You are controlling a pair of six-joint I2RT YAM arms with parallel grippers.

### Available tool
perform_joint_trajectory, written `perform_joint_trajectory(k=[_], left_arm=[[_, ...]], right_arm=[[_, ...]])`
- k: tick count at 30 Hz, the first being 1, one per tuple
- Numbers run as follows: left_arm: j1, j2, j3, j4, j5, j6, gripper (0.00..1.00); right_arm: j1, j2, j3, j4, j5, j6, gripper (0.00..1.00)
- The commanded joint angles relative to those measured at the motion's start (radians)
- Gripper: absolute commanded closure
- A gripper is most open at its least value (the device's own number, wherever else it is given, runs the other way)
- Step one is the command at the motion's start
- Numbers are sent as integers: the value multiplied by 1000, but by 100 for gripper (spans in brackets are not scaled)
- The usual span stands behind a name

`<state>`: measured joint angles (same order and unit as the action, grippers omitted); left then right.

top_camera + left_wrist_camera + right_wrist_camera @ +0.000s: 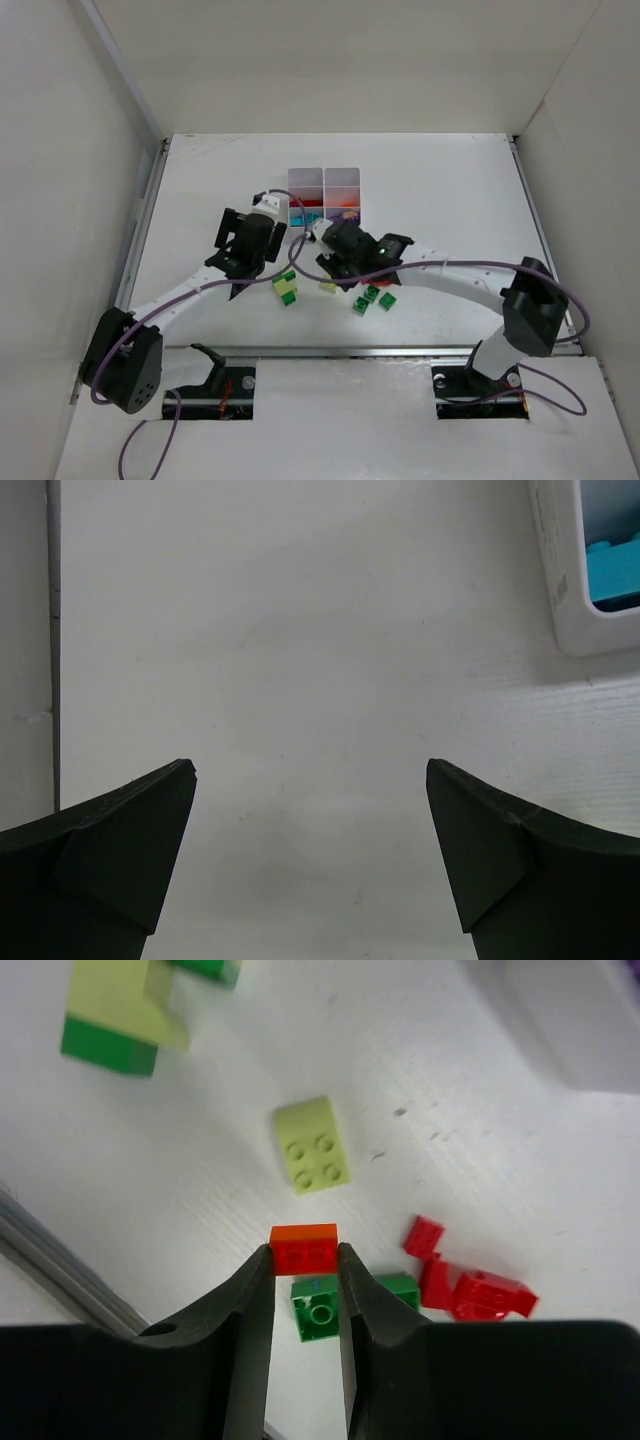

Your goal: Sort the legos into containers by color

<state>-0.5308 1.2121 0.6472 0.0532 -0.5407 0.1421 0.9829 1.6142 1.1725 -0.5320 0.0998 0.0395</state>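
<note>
My right gripper is holding the orange-red brick (304, 1246) and will move outward over the middle compartment, beyond the purple pieces, to release it. Orange pieces are already inside that compartment, so the brick should go there.
My right gripper (304, 1250) is shut on a small orange-red lego brick (304, 1246) and holds it above the table. Below it lie green bricks (320, 1310), red pieces (470, 1290) and a yellow-green brick (312, 1145). In the top view the right gripper (338, 262) hovers just in front of the white six-compartment box (324, 196), with green legos (372, 298) and a green and yellow-green stack (286, 289) near it. My left gripper (310, 780) is open and empty over bare table, left of the box, whose corner holds teal bricks (615, 570).
A grey rail (370, 351) runs along the table's near edge. White walls enclose the table on the left, back and right. A purple cable (470, 266) loops over the right arm.
</note>
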Motion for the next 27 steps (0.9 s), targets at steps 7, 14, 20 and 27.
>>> perform_joint_trajectory(k=[7,14,20,27], left_arm=[[-11,-25,-1,13,-31,-52,0],[25,4,19,4,-22,-61,0],[71,41,39,13,-11,-61,0],[138,76,57,42,19,-70,0]], right_arm=[[-216,62,263,161,83,206,100],[-322,200,417,231,98,244,100],[-357,322,512,185,41,234,100],[-377,358,553,139,35,244,66]])
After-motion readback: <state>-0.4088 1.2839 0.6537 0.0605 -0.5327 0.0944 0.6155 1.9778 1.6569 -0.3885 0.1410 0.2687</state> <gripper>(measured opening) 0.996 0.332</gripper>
